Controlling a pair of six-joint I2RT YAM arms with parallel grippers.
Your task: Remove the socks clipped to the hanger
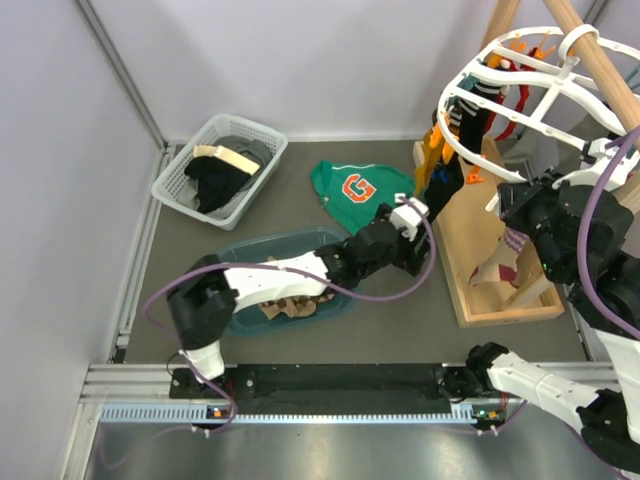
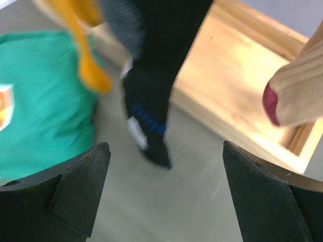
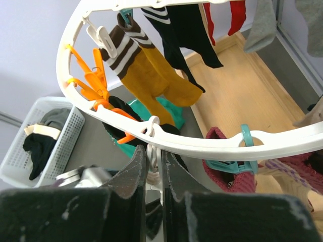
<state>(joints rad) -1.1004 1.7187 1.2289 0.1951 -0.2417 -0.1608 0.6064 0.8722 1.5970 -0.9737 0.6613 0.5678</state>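
Observation:
The black sock's foot dangles free to the right in the top view, so my left gripper should move there next and close around it.
The white oval hanger (image 1: 520,70) hangs at the top right, and its rim (image 3: 202,143) crosses the right wrist view. Clipped socks dangle from it: mustard ones with striped cuffs (image 3: 151,75), a black one (image 3: 186,35), red ones (image 3: 237,12) and a maroon one (image 3: 222,166) under a teal clip (image 3: 247,138). My right gripper (image 3: 155,151) is shut on a white clip under the rim. My left gripper (image 2: 166,171) is open and empty, low beside a hanging black sock (image 2: 151,101) and a mustard sock (image 2: 91,65). A tan sock with a maroon toe (image 2: 298,96) hangs to its right.
A teal basin (image 1: 240,255) holding tan socks (image 1: 290,305) lies under the left arm. The green sweatshirt (image 1: 355,190) lies behind it, and a white mesh basket (image 1: 220,165) of dark clothes stands at the back left. The wooden stand's base (image 1: 480,270) sits under the hanger.

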